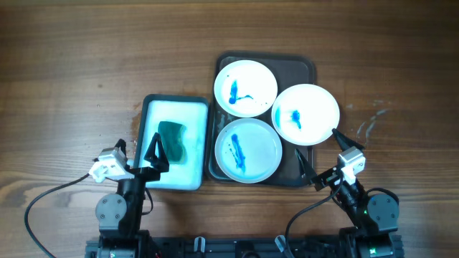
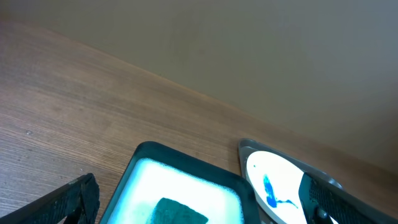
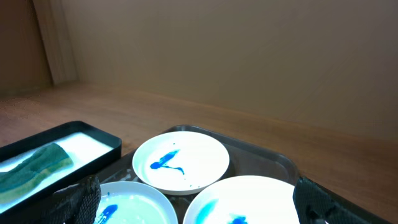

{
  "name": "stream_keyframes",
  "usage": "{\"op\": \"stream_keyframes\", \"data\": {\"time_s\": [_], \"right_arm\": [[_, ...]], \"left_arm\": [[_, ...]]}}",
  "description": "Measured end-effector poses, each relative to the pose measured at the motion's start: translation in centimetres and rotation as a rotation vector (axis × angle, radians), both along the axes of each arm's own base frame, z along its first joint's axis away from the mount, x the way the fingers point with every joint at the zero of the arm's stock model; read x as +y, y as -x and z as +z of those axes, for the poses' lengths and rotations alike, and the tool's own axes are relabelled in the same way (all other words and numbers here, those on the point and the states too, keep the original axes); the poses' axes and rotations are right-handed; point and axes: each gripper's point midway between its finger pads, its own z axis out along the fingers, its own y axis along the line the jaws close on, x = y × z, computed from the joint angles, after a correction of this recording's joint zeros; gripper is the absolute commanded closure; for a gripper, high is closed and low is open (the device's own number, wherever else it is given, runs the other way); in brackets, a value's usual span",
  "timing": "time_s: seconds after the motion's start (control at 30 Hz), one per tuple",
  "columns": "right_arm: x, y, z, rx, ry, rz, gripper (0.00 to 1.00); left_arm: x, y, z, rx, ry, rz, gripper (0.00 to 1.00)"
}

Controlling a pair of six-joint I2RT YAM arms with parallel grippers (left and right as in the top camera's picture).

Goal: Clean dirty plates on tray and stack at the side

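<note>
I should next move my right gripper down and to the left in the overhead view, where the front plate's unsmeared facing rim (image 1: 280,146) (image 3: 173,210) lies, tilting down onto the plate's rim.
Three white plates with blue smears sit on the dark grey tray (image 1: 300,66): one at the back (image 1: 245,87), one at the front (image 1: 248,150), one at the right (image 1: 305,113) overhanging the tray's right rim. My left gripper (image 1: 140,154) is open and empty over the near left part of the white sponge tray. My right gripper (image 1: 320,159) is open and empty at the tray's near right corner. The right wrist view shows the back plate (image 3: 181,163), the front plate (image 3: 127,202) and the right plate (image 3: 245,201). The left wrist view shows the back plate (image 2: 273,188).
A smaller white tray (image 1: 176,141) with a dark rim lies left of the grey tray and holds a teal sponge (image 1: 172,139), also in the left wrist view (image 2: 180,212). Wooden table (image 1: 72,72) all round. Faint pale marks lie on the wood at the right (image 1: 369,125).
</note>
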Motion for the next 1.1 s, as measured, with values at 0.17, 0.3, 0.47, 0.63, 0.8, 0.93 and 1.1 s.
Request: {"op": "stream_keyframes", "data": {"time_s": [0.17,0.3,0.47,0.63,0.8,0.93,1.1], "right_arm": [[-0.01,0.0,0.0,0.0,0.0,0.0,0.0],[0.0,0.0,0.0,0.0,0.0,0.0,0.0],[-0.01,0.0,0.0,0.0,0.0,0.0,0.0],[0.0,0.0,0.0,0.0,0.0,0.0,0.01],[0.0,0.0,0.0,0.0,0.0,0.0,0.0],[0.0,0.0,0.02,-0.001,0.0,0.0,0.0],[0.0,0.01,0.43,-0.018,-0.002,0.0,0.0]], "left_arm": [[0.0,0.0,0.0,0.0,0.0,0.0,0.0],[-0.01,0.0,0.0,0.0,0.0,0.0,0.0],[0.0,0.0,0.0,0.0,0.0,0.0,0.0],[-0.01,0.0,0.0,0.0,0.0,0.0,0.0],[0.0,0.0,-0.01,0.0,0.0,0.0,0.0],[-0.01,0.0,0.0,0.0,0.0,0.0,0.0],[-0.01,0.0,0.0,0.0,0.0,0.0,0.0]]}}
